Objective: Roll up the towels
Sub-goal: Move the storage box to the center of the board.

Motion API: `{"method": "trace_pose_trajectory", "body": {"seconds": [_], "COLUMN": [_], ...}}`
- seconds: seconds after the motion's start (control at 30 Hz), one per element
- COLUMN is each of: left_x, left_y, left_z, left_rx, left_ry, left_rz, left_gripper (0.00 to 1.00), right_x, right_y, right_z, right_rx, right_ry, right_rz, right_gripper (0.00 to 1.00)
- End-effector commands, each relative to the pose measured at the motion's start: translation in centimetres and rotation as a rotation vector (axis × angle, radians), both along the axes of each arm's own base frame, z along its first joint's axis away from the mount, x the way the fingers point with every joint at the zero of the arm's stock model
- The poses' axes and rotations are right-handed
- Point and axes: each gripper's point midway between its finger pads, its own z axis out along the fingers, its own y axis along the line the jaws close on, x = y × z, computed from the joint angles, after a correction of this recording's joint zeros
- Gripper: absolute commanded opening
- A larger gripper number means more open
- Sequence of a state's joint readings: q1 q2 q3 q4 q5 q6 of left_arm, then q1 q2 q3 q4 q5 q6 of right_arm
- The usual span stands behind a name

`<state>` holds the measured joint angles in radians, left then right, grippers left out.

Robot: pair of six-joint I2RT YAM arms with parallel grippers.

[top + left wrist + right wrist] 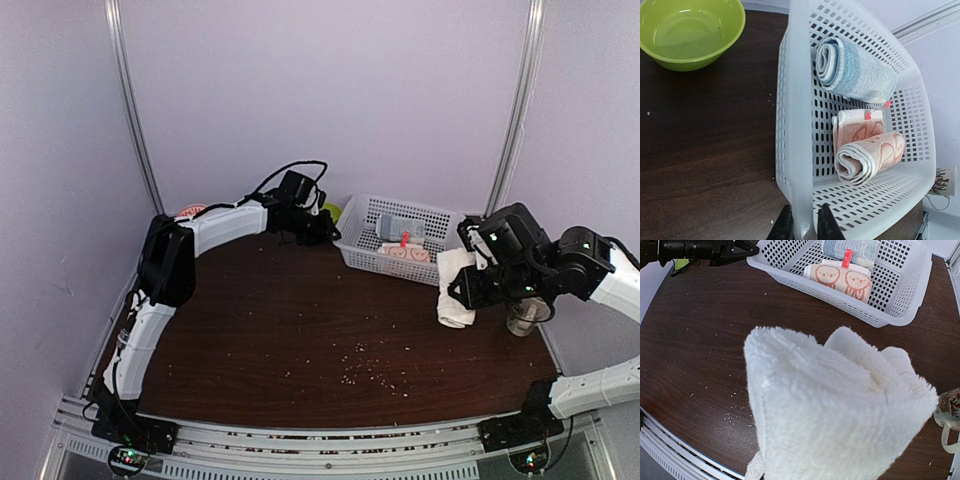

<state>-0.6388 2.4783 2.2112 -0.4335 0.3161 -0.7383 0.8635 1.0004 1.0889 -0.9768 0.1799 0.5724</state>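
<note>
The bare part of the table lies back from my left gripper. My left gripper needs to move back, slide the basket (pixel 352 250) onto that part of the table and let go of the basket's corner side.
A plain cream-white towel (pixel 452 303) hangs bunched above the table's right side, and my right gripper (pixel 466 283) is shut on it. In the right wrist view this towel (pixel 840 410) fills the lower middle of the frame and hides the fingers. A rolled cream towel with orange-pink cartoon faces (pixel 870 156) lies in the white basket (pixel 795 100), on top of a folded piece of the same print. My left gripper (pixel 804 227) is shut on the basket's near corner wall, one finger outside and one inside. In the top view the basket (pixel 352 250) sits at the back centre.
A grey-blue rolled towel (pixel 855 67) lies in the basket beside the cartoon towel. A green bowl (pixel 690 30) stands left of the basket. A patterned mug (pixel 522 318) stands under the right arm. Crumbs (pixel 365 368) dot the dark table.
</note>
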Motion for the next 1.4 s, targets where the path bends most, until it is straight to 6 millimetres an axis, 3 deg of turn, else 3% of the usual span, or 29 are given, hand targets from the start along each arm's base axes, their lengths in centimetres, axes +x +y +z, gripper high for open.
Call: {"method": "trace_pose_trajectory", "body": {"seconds": [0.0, 0.1, 0.27, 0.4, 0.6, 0.77, 0.97, 1.1, 1.23, 1.37], "left_x": [-0.8, -1.2, -2.4, -4.5, -11.3, -18.7, -24.2, -27.5, -28.6, -28.7], "left_y": [-0.2, 0.0, 0.9, 2.2, 5.2, 6.6, 8.8, 9.1, 9.7, 13.0], "left_z": [0.7, 0.9, 1.2, 0.8, -0.3, -1.9, -2.7, -3.3, -2.8, -0.8], "left_rx": [0.003, 0.008, 0.024, 0.045, 0.087, 0.040, -0.051, -0.083, -0.025, 0.038], "left_ry": [-0.022, -0.023, -0.011, 0.037, 0.149, 0.257, 0.350, 0.378, 0.365, 0.285], "left_rz": [-0.018, -0.016, -0.002, 0.017, 0.086, 0.224, 0.463, 0.567, 0.552, 0.575], "left_gripper": [0.07, 0.00, 0.00, 0.00, 0.00, 0.00, 0.00, 0.00, 0.33, 0.76], "right_x": [0.3, 0.3, 0.5, 0.6, 1.2, 1.7, 2.1, 2.1, 1.9, 1.6], "right_y": [-0.9, -1.1, -1.1, -0.9, 0.2, 2.3, 4.4, 5.9, 6.4, 6.0], "right_z": [1.8, 2.1, 2.8, 3.2, 3.5, 3.3, 3.5, 3.4, 3.3, 3.7], "right_rx": [0.016, 0.018, 0.023, 0.034, 0.067, 0.136, 0.206, 0.256, 0.276, 0.282], "right_ry": [-0.049, -0.057, -0.074, -0.082, -0.099, -0.089, -0.087, -0.063, -0.047, -0.057], "right_rz": [-0.039, -0.044, -0.048, -0.045, -0.028, 0.008, 0.050, 0.081, 0.092, 0.089], "right_gripper": [0.00, 0.00, 0.00, 0.00, 0.00, 0.00, 0.00, 0.00, 0.00, 0.00]}}
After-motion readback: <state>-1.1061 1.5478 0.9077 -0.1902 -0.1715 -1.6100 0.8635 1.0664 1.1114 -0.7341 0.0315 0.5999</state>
